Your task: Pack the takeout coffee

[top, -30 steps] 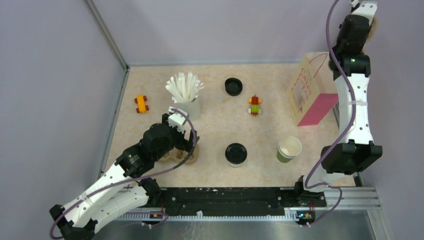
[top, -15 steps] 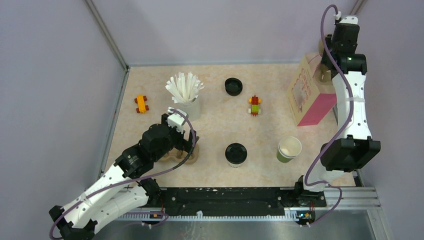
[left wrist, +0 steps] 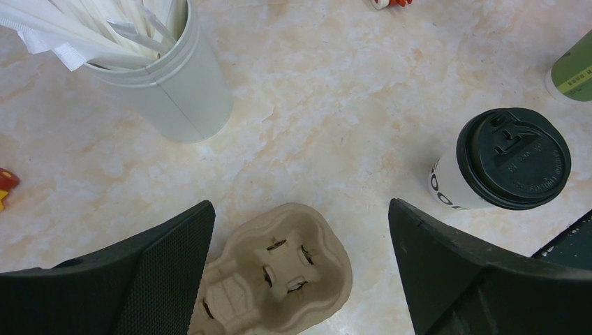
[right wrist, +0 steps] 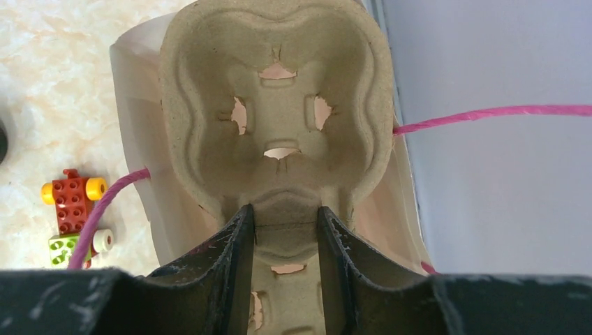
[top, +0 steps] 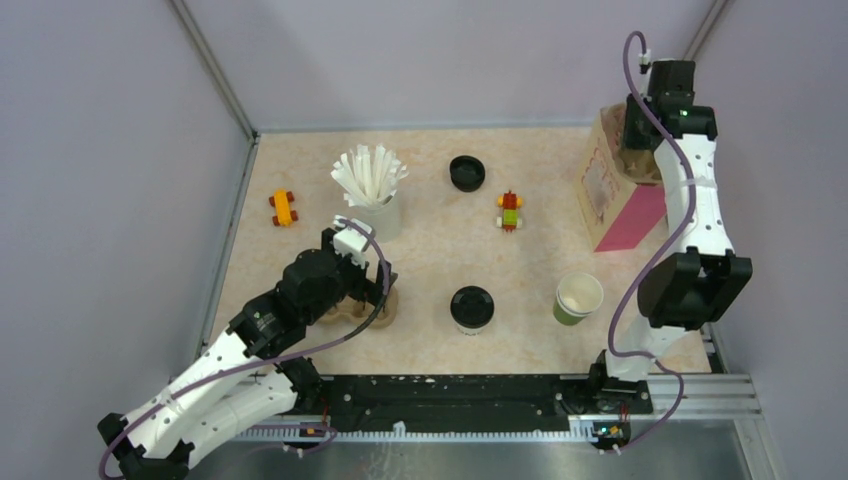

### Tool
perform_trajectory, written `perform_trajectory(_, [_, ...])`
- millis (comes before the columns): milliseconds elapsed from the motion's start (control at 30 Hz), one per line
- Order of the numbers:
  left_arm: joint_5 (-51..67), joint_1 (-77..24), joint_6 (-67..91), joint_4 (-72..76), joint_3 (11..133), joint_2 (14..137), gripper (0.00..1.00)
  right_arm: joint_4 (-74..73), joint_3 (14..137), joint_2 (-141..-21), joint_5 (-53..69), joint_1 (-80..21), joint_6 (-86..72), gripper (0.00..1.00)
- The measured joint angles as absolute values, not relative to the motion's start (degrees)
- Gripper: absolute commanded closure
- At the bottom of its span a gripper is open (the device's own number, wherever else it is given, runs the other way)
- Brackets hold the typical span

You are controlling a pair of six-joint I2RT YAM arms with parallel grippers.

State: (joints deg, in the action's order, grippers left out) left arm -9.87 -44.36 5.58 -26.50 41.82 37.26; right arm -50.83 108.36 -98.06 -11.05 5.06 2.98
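Observation:
Next, my right gripper shifts to the left in the top view, then down into the bag's opening, and releases the carrier, because it overlaps the bag's rim.
The takeout coffee (top: 471,308), a pale cup with a black lid, stands at front centre; it also shows in the left wrist view (left wrist: 513,157). My left gripper (top: 375,292) is open, its jaws wide above a cardboard cup carrier (top: 378,310) lying on the table, also seen in the left wrist view (left wrist: 279,269). My right gripper (top: 640,138) is shut on a second cardboard carrier (right wrist: 279,118) and holds it at the open mouth of the pink-and-cream paper bag (top: 615,190), whose inner wall (right wrist: 136,139) shows around it.
A white cup of straws (top: 372,195) stands behind my left gripper. A green-sided cup (top: 578,298) stands right of the coffee. A loose black lid (top: 466,172) and two toy-brick cars (top: 510,211) (top: 284,208) lie further back. Walls enclose the left, back and right.
My right arm has come down and forward from the back corner, bringing its carrier to the bag's mouth. The left arm has not moved.

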Motion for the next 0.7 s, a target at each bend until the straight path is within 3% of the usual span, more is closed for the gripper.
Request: perform_trajectory(700, [-9.91,-44.36,5.58,-26.50,41.78,38.76,0.01,-55.81,114.56,-99.90,-3.38,5.41,9.78,0.67])
